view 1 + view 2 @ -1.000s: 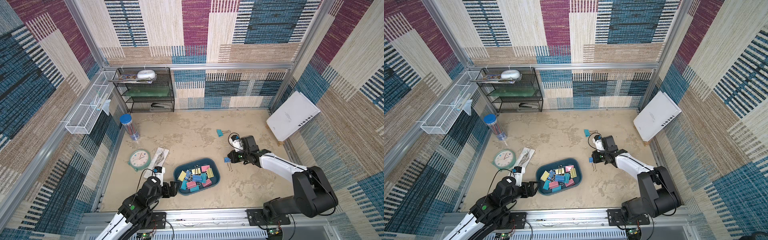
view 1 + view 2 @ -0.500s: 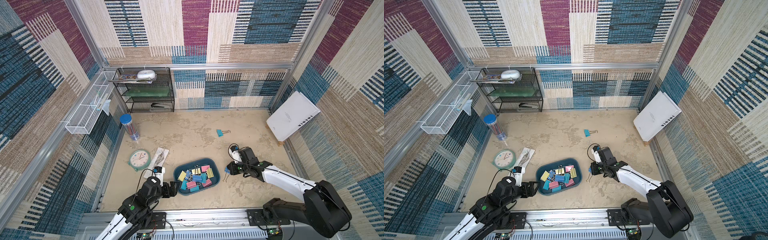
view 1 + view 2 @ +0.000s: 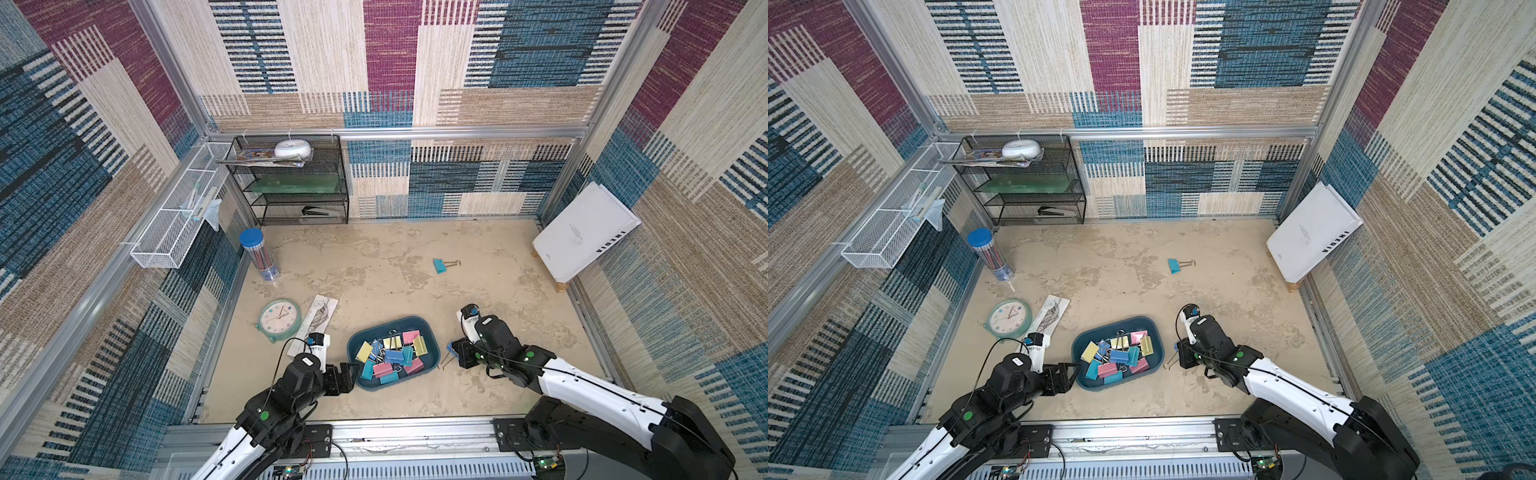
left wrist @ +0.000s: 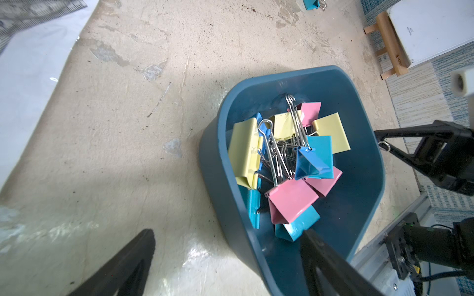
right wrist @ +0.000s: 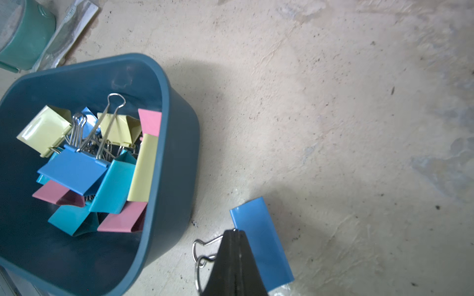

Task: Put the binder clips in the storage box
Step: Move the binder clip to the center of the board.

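Observation:
I need to move my right gripper back and toward the side of the storage box to let go of the blue binder clip (image 5: 261, 241), as bare table is between them.
The dark teal storage box (image 3: 374, 387) (image 3: 1100, 386) sits near the front of the table and holds several pink, yellow, blue and teal binder clips (image 3: 390, 355) (image 4: 292, 197) (image 5: 74, 169). My right gripper (image 3: 457, 353) (image 5: 233, 233) is shut on a blue binder clip (image 5: 261, 241) just right of the box's outer wall, low over the table. The clip's wire handles (image 5: 202, 249) point toward the box. My left gripper (image 3: 348, 376) (image 4: 228, 256) stands open astride the box's left wall, one finger (image 4: 323, 261) inside and the other outside. One teal binder clip (image 3: 439, 265) (image 3: 1174, 266) lies alone mid-table.
A round green clock (image 3: 279, 320) and a flat packet (image 3: 318, 316) lie left of the box. A pencil tube (image 3: 259, 259), a black mesh rack (image 3: 299, 183) and a white wire basket (image 3: 174, 224) stand at the back left. A white book (image 3: 582, 232) leans at the right wall.
My right arm has drawn back toward the front with the blue clip, from mid-table to beside the box's right wall. The left arm has not moved.

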Available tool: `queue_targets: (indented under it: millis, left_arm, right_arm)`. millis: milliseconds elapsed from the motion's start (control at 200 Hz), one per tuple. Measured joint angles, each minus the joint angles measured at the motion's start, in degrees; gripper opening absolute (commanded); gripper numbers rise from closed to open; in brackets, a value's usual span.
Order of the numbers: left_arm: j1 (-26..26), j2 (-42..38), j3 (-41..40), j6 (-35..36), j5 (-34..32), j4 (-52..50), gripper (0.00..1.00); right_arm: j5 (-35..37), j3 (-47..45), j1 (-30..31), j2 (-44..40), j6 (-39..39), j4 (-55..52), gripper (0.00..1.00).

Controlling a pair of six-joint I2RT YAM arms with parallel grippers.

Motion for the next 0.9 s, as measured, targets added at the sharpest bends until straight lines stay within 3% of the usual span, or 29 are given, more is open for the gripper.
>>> queue_targets:
  millis: [356, 446, 676, 897]
  left_arm:
    - [0.00, -0.07, 0.00, 0.00, 0.02, 0.00, 0.92]
    - [0.00, -0.07, 0.00, 0.00, 0.02, 0.00, 0.92]
    - [0.00, -0.09, 0.00, 0.00, 0.17, 0.00, 0.92]
    - [0.00, -0.26, 0.00, 0.00, 0.20, 0.00, 0.92]
  right_arm:
    - [6.16, 0.09, 10.60, 1.84, 3.93, -0.37, 0.00]
    - [7.78, 0.94, 12.17, 2.05, 4.87, -1.22, 0.24]
    - [10.45, 3.34, 12.90, -5.09, 6.34, -6.27, 0.61]
    - [9.46, 3.32, 12.87, -7.04, 12.13, -10.80, 0.64]
